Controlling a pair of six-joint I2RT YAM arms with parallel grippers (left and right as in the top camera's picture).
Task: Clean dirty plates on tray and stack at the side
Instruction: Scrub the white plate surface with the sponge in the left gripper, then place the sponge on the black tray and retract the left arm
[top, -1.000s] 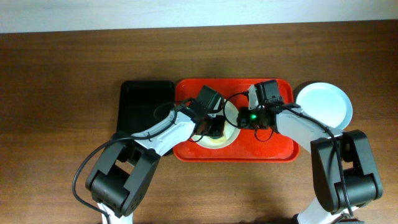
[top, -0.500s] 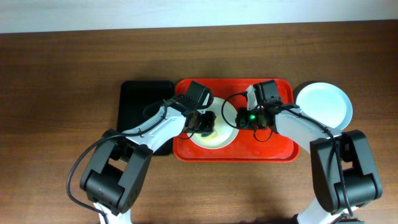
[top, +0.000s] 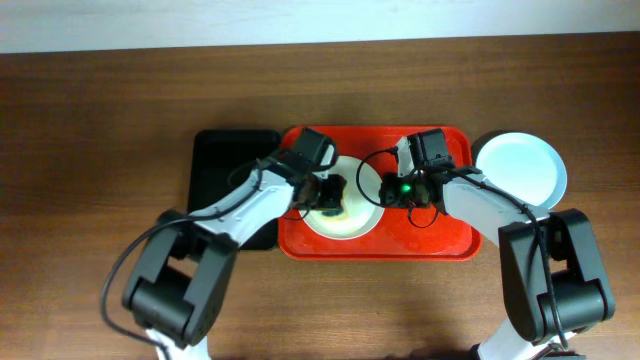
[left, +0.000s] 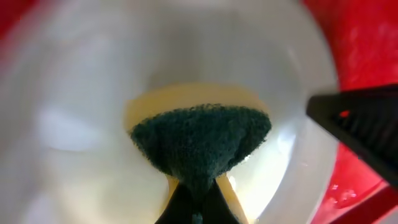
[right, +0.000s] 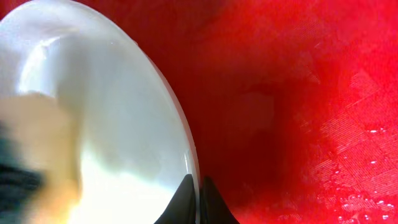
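I should next lift my left gripper from the plate, move it over the black tray, lower the sponge (left: 199, 140) there and release it, as the black tray's bottom is bare.
A pale whitish-green plate (top: 352, 218) lies on the red tray (top: 440, 235), left of its middle. My left gripper (top: 330, 196) is shut on a dark green and yellow sponge (left: 199, 140), pressed on the plate's inside (left: 81, 124); its jaws (left: 196, 208) pinch the sponge from above. My right gripper (top: 384, 192) is shut on the plate's right rim. In the right wrist view its fingers (right: 198, 196) straddle the rim of the plate (right: 112, 106) over the tray (right: 298, 106). Another white plate (top: 518, 168), pale blue at its edge, sits on the table right of the tray.
A smaller black tray (top: 232, 170) lies against the red tray's left side. The right arm's black finger (left: 364, 127) juts into the left wrist view at the right. Brown wooden table surrounds both trays.
My left gripper has slid the sponge leftward and slightly up across the plate. The right gripper and the plate have not moved.
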